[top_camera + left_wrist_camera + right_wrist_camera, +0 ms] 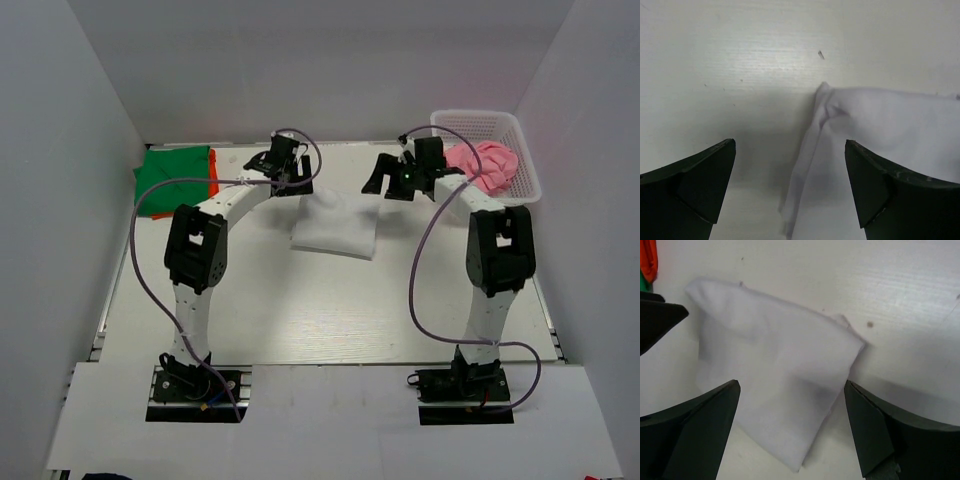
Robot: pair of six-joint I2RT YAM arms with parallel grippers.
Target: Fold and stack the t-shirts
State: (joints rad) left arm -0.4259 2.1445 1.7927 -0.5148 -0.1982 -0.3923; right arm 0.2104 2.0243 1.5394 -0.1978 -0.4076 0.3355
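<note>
My left gripper is above the white t-shirt's edge (299,211) (803,177) nearest the green one, with that edge between its open fingers, so next it needs to move back and down onto that edge.
A folded white t-shirt (335,226) lies at the table's middle back; it also shows in the left wrist view (880,145) and the right wrist view (775,370). A green t-shirt (170,178) lies folded on an orange one (213,172) at the back left. A pink t-shirt (485,163) sits crumpled in the basket. My left gripper (290,180) is open and empty, hovering at the white shirt's far left edge (790,200). My right gripper (392,180) is open and empty, above the white shirt's far right edge (792,435).
A white plastic mesh basket (525,170) stands at the back right corner. White walls close in the table at left, back and right. Purple cables loop off both arms.
</note>
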